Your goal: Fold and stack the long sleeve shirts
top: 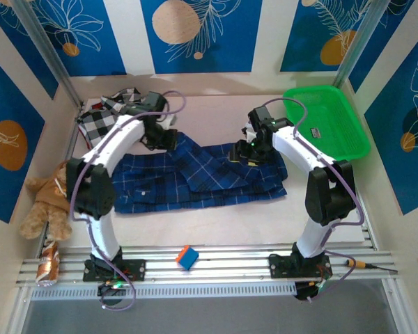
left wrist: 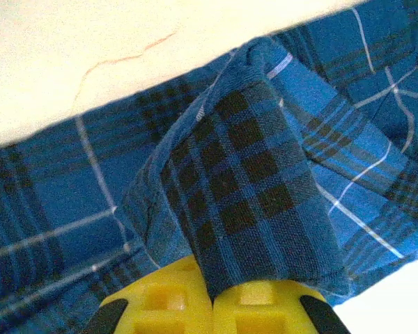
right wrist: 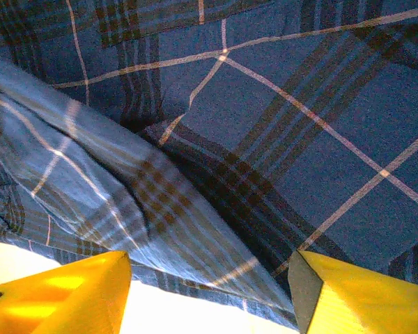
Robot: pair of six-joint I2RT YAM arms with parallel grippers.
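My left gripper will next draw the fold sticking out past the shirt's far edge down and back to the shirt's end nearest the bear and release it there.
The dark blue plaid shirt (top: 209, 177) lies spread across the middle of the table. My left gripper (top: 160, 136) is at the shirt's back left edge. In the left wrist view it (left wrist: 212, 292) is shut on a raised fold of the plaid cloth (left wrist: 244, 174). My right gripper (top: 245, 152) hovers over the shirt's back right part. Its yellow fingers (right wrist: 70, 292) stand open over a cloth edge (right wrist: 195, 229), gripping nothing. The black-and-white checked shirt (top: 108, 115) lies crumpled at the back left corner.
A green plastic basket (top: 327, 122) sits at the back right. A brown teddy bear (top: 45, 198) leans at the left edge, with a can (top: 50, 268) in front of it. A small blue and orange block (top: 187, 257) rests on the front rail.
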